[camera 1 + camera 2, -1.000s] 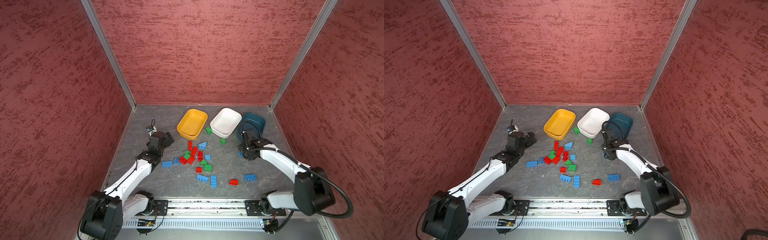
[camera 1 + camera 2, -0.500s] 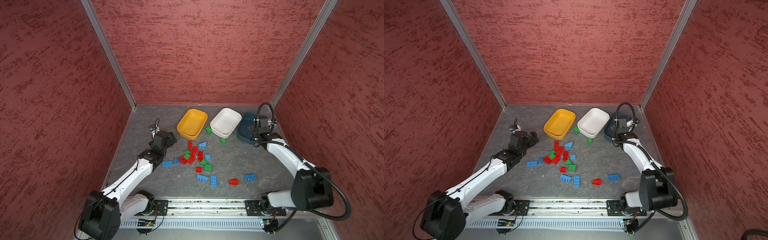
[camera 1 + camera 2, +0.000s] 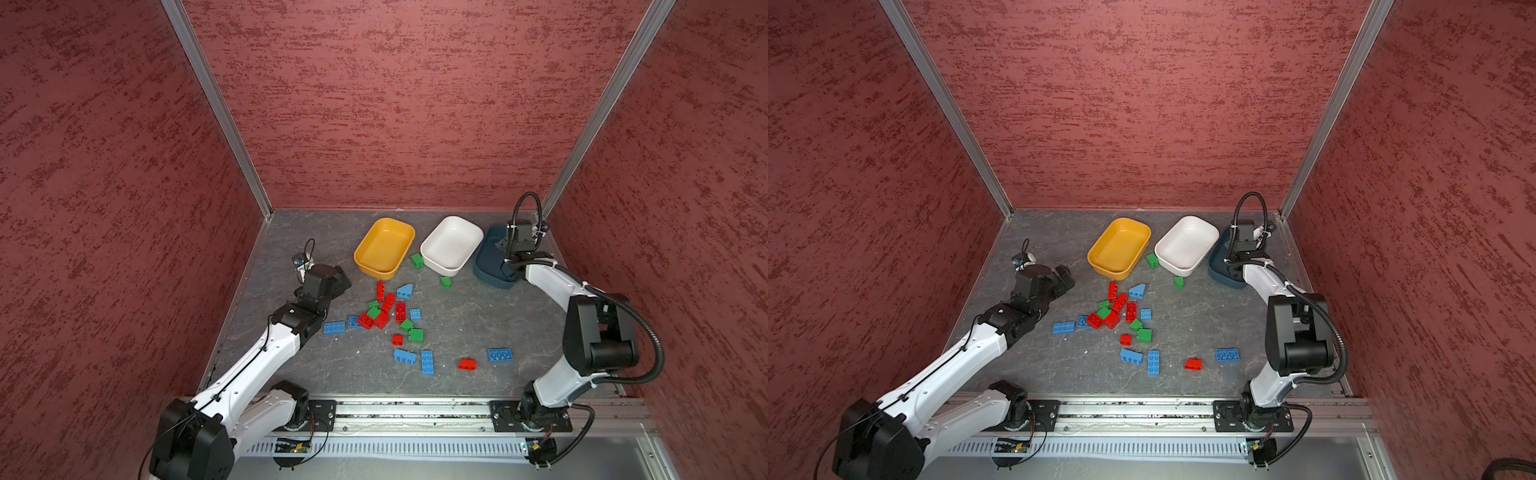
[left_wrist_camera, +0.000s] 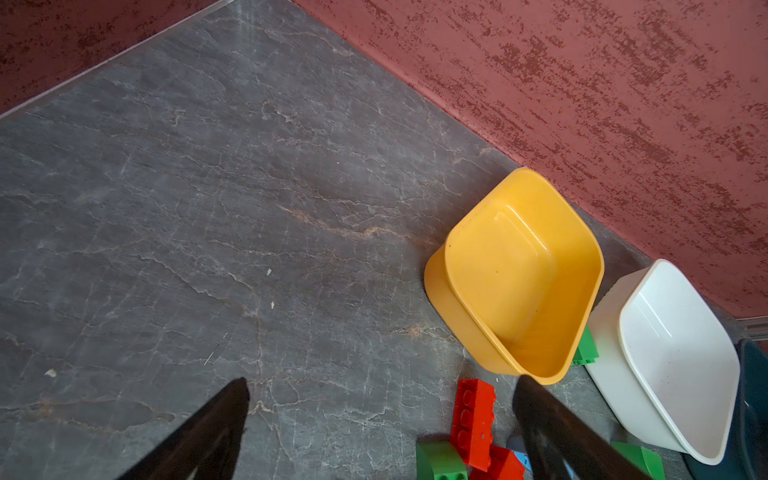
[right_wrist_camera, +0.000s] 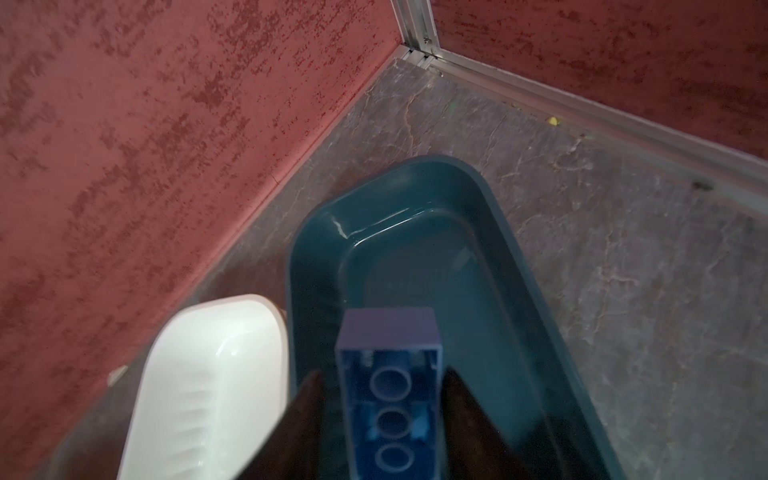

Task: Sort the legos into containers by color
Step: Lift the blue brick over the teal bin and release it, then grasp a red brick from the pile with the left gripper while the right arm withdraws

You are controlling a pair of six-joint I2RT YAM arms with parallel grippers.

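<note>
My left gripper will move back and down onto the red lego at the pile's edge [image 3: 366,321], because that lego is below it and closer to my base.
Over the dark teal container [image 5: 415,257] hovers my right gripper [image 5: 384,374]. A light blue lego [image 5: 390,395] sits between its fingers, underside toward the camera, with a gap showing on one side. In both top views that gripper [image 3: 506,251] is at the teal container [image 3: 487,266], back right. The yellow container [image 3: 384,247] and the white container [image 3: 451,245] are empty. Red, green and blue legos [image 3: 386,311] lie scattered mid-table. Left of the pile, my left gripper [image 4: 381,381] is open and empty above the table.
Two green bricks [image 3: 417,260] [image 3: 445,283] lie by the white container. A blue brick [image 3: 499,355] and a red one [image 3: 467,364] lie front right, another blue one [image 3: 334,328] beside the left arm. Red walls close in on three sides.
My right arm carried the blue lego from the table up and back to the teal container, and its jaws have just parted. The left gripper shifted slightly toward the pile.
</note>
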